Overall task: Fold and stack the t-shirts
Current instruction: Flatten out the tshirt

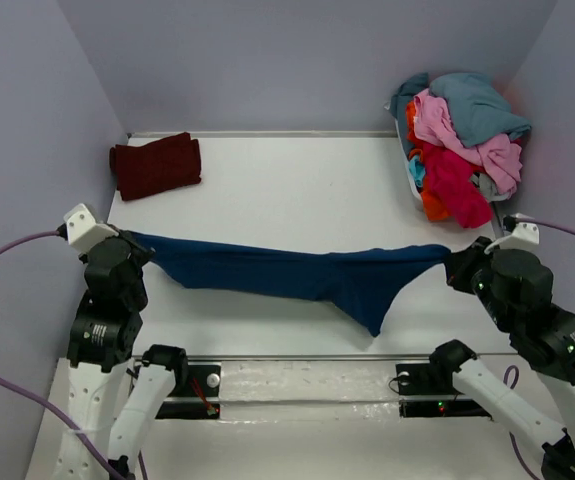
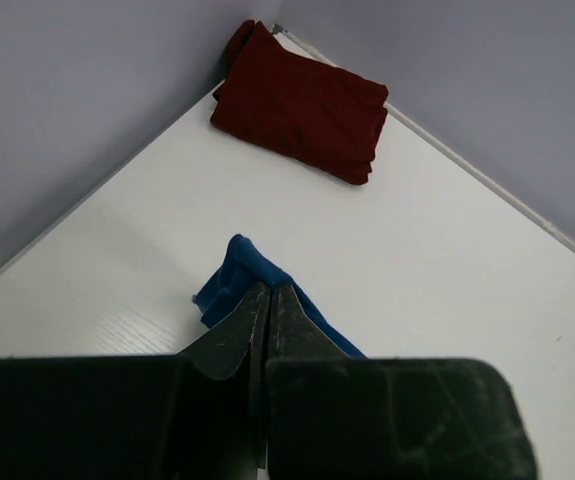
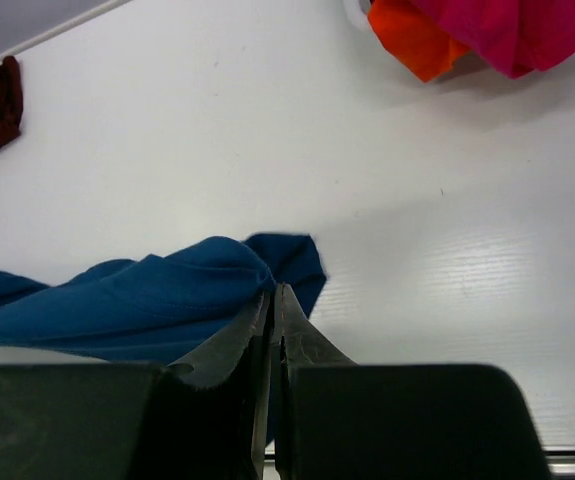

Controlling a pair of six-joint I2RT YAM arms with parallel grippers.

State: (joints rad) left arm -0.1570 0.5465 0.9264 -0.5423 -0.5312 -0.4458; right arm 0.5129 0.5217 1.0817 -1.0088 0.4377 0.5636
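Observation:
The navy t-shirt (image 1: 297,275) still hangs above the table, so the robot's left gripper will next move outward and down to the right edge of the folded maroon t-shirt and let go.
A navy blue t-shirt (image 1: 297,275) hangs stretched between both grippers above the table, sagging to a point at its right middle. My left gripper (image 1: 139,247) is shut on its left end (image 2: 239,270). My right gripper (image 1: 457,265) is shut on its right end (image 3: 167,295). A folded dark maroon t-shirt (image 1: 155,165) lies at the back left, and it also shows in the left wrist view (image 2: 302,105). A pile of unfolded t-shirts (image 1: 459,145), teal, pink, red and orange, sits at the back right.
The pile sits in a white basket (image 1: 410,178) against the right wall. Grey walls close in the table (image 1: 297,200) on the left, back and right. A metal rail (image 1: 307,357) runs along the near edge by the arm bases.

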